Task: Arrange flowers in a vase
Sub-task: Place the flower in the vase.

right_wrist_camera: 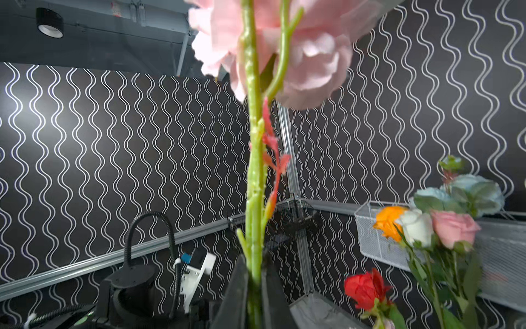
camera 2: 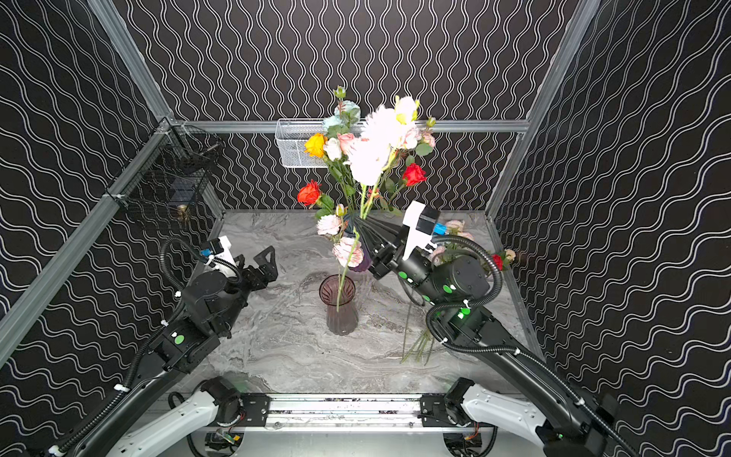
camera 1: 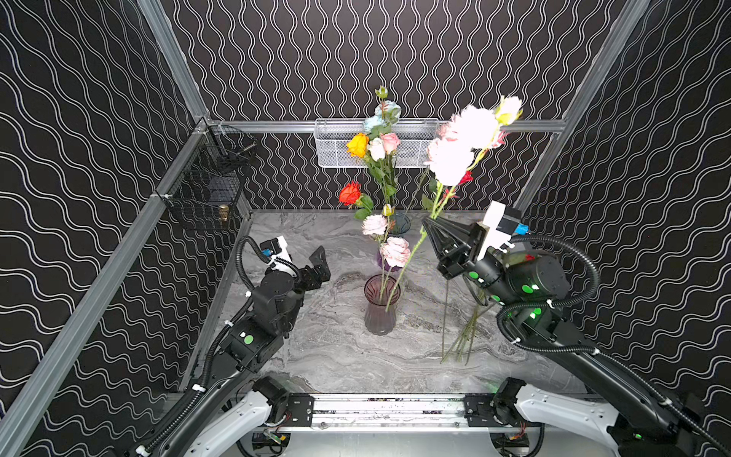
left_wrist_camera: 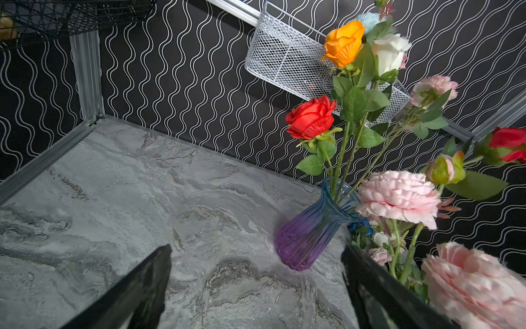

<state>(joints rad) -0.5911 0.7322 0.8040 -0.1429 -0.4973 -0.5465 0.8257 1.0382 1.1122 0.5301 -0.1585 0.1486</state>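
My right gripper should swing over toward the mauve glass vase's opening [camera 1: 381, 288], then lower and release the green stem, as it slants with only its lower end inside.
My right gripper [camera 1: 426, 226] is shut on the green stem [right_wrist_camera: 254, 171] of a pale pink peony spray [camera 1: 464, 136], held slanted. The stem's lower end reaches into the mouth of the mauve glass vase [camera 1: 380, 306] at the table's middle. That vase also holds a pink spray [camera 1: 395, 251]. Behind it a blue-purple vase [left_wrist_camera: 310, 230] carries red [left_wrist_camera: 310, 116], orange [left_wrist_camera: 343, 42], white and pink roses. My left gripper [camera 1: 322, 264] stands open and empty above the table, left of the vases; in its wrist view the left gripper [left_wrist_camera: 256, 253] has bare marble between its fingers.
More flowers lie on the table at the right, stems [camera 1: 463, 340] toward the front and partly under my right arm. A white mesh basket [camera 1: 336, 148] hangs on the back wall. A black wire basket [camera 1: 205, 186] is fixed to the left rail.
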